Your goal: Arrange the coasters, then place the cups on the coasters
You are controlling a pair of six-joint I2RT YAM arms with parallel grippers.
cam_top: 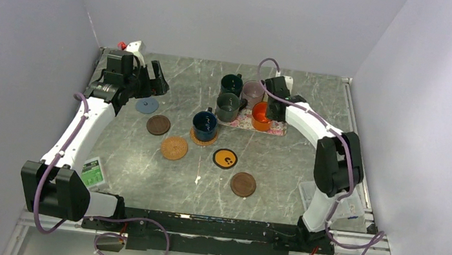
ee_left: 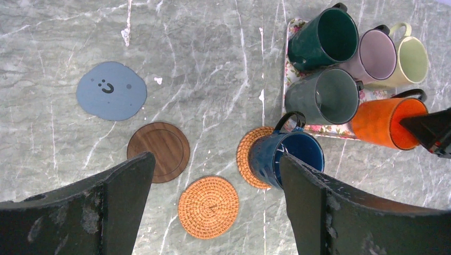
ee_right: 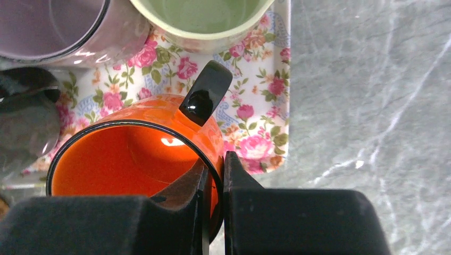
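Observation:
Next, my right gripper moves back and lowers the orange cup onto the yellow coaster with the black rim, since it lies nearer my base, left in the top view.
My right gripper is shut on the rim of the orange cup, one finger inside and one outside; the cup stands on the floral mat. The dark green cup, mauve cup, dark grey cup and cream cup cluster by it. The navy cup sits on a tan woven coaster. Loose coasters lie flat: grey-blue, dark brown, tan woven, black with yellow centre, dark brown. My left gripper hovers open at the back left, holding nothing.
A green and white card lies near the left arm's base. A red and white object sits at the back left corner. Grey walls close in the table on three sides.

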